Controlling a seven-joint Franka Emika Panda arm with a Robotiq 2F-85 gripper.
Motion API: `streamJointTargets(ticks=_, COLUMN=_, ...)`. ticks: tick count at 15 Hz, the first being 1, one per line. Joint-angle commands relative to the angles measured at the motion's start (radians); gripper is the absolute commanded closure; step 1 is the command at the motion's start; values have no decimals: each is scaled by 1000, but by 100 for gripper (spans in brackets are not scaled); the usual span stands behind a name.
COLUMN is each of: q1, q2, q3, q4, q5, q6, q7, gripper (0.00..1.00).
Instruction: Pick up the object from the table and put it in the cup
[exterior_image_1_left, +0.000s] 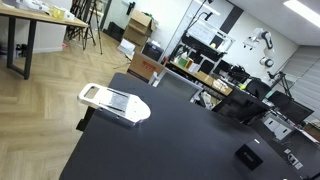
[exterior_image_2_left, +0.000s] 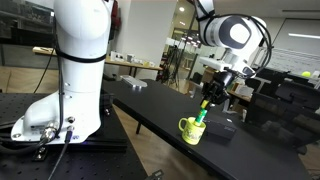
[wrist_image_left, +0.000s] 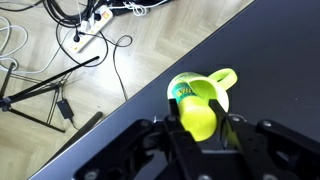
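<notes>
To get the object into the yellow-green cup's opening (exterior_image_2_left: 193, 122) (wrist_image_left: 195, 91), my gripper should lower it slightly first, keeping it over the opening, then release the object.
The object (wrist_image_left: 198, 120) is a bright yellow cylinder with a green label. My gripper (wrist_image_left: 200, 130) is shut on it, one black finger on each side. It is at the mouth of a yellow-green cup with a handle (wrist_image_left: 222, 78), which stands near the edge of the black table. In an exterior view the gripper (exterior_image_2_left: 208, 100) holds the object (exterior_image_2_left: 201, 114) tilted, its lower end at the mouth of the cup (exterior_image_2_left: 190, 130). I cannot tell whether the tip is inside. No black cup is near the gripper.
A large flat white slicer (exterior_image_1_left: 113, 103) lies on the black table (exterior_image_1_left: 170, 140). A small black blocky item (exterior_image_1_left: 247, 156) sits far from it. Cables and a power strip (wrist_image_left: 90, 25) lie on the wooden floor below the table edge. The robot base (exterior_image_2_left: 60, 110) stands beside the table.
</notes>
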Motion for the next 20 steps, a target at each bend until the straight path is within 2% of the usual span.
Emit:
streamJointTargets(ticks=1, q1=-1, q2=61, q3=2, q4=49, q5=41, q6=27, q7=-50, gripper=91)
streamJointTargets(ticks=3, q1=-1, q2=78, q3=9, q4=56, q5=63, q6=64, q7=-75, gripper=91)
streamJointTargets(ticks=9, q1=0, q2=120, q3=30, q4=72, q5=101, q6=83, q7=-122, gripper=91)
streamJointTargets(ticks=10, q1=0, q2=127, q3=35, q4=71, q5=109, q6=83, q7=-132, gripper=41)
streamJointTargets(ticks=11, q1=0, q2=132, q3=38, q4=68, q5=114, q6=87, q7=-132, gripper=40)
streamJointTargets(ticks=17, q1=6, q2=116, q3=56, q4=56, q5=106, q6=87, q7=-134, gripper=1)
streamJointTargets(ticks=20, q1=10, q2=63, q3=47, q4=50, q5=59, q6=11, q7=-115, gripper=0)
